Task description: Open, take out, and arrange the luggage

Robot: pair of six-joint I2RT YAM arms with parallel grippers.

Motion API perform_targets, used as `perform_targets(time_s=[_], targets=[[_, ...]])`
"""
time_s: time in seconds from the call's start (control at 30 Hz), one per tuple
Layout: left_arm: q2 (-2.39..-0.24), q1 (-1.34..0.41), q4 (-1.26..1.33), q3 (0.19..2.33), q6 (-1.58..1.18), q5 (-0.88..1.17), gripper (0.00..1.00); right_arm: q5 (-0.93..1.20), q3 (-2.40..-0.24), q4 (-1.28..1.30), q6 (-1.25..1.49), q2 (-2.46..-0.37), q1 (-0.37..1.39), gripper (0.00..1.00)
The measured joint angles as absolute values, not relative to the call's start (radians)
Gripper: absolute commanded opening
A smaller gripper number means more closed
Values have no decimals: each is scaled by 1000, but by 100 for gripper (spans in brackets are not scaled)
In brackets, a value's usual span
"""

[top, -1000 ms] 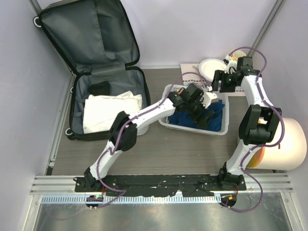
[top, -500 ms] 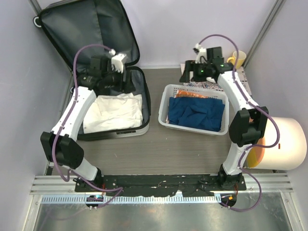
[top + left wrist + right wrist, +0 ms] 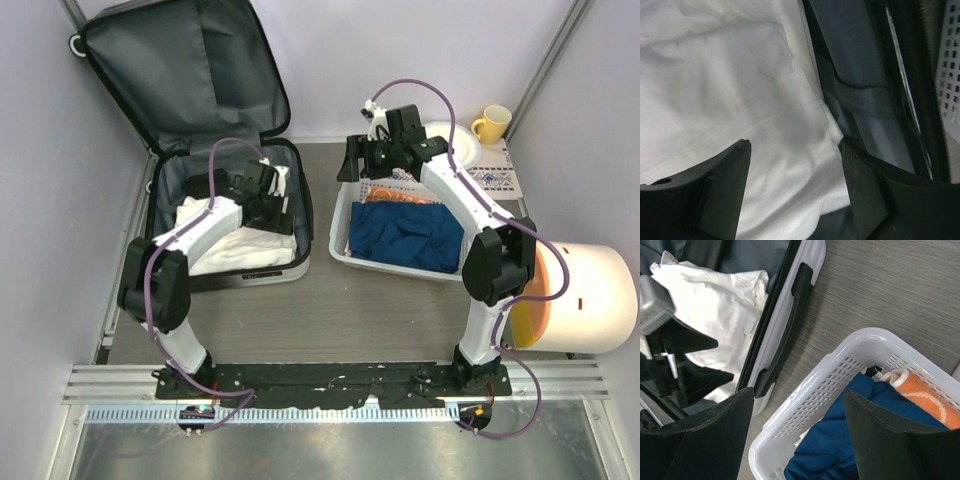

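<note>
I will move my right gripper to the left in the top view, over the luggage rim between them, because the white cloth's edge lies on that side.
The luggage (image 3: 225, 150) lies open at the back left, its dark grey lined lid leaning against the wall. A white cloth (image 3: 230, 240) lies in its base. My left gripper (image 3: 268, 208) is open and empty, low over the cloth's right edge; the left wrist view (image 3: 795, 150) shows the cloth (image 3: 730, 90) between the jaws, beside the lining (image 3: 860, 65). My right gripper (image 3: 353, 166) is open and empty above the far left corner of the white basket (image 3: 340, 225). The right wrist view (image 3: 797, 400) shows the basket rim (image 3: 840, 360) and the suitcase handle (image 3: 790, 325).
The basket holds a blue cloth (image 3: 405, 235) and an orange towel (image 3: 400, 196). A yellow mug (image 3: 490, 122), a white plate (image 3: 447, 135) and a patterned mat (image 3: 497, 180) are at the back right. A large white cylinder (image 3: 592, 298) stands at the right edge.
My left arm swung from the basket to the suitcase and came down over the white cloth. My right arm moved left from the plate to above the basket's far left corner.
</note>
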State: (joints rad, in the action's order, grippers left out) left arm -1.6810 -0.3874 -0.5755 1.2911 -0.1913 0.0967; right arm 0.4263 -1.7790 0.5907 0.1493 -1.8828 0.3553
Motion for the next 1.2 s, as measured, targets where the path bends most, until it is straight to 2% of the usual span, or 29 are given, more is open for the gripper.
perform_targets(time_s=[0.17,0.23,0.3,0.37,0.4,0.5,0.87,1.03,1.2], targets=[[-1802,-437,-521,1302,-213,17,75,415,-1779,591,155,-1895,354,78],[-1847,-452,-513,1319,-215,-15,72,415,-1779,591,158,-1898,353,78],[-1870,-459,-517,1350,-216,-41,47,415,-1779,591,162,-1903,355,78],[-1874,-449,-524,1357,-222,-29,28,416,-1780,591,167,-1908,360,78],[-1873,-440,-524,1358,-228,-14,12,417,-1781,590,170,-1910,364,78],[-1853,-371,-523,1348,-232,90,0,421,-1787,587,182,-1920,385,78],[-1674,-117,-525,1275,-146,574,0,476,-1883,509,302,-2024,535,79],[-1669,-29,-553,1275,-107,706,0,485,-1937,465,373,-2105,605,80],[-1651,-13,-565,1264,-70,766,1,467,-1994,437,432,-2188,663,80]])
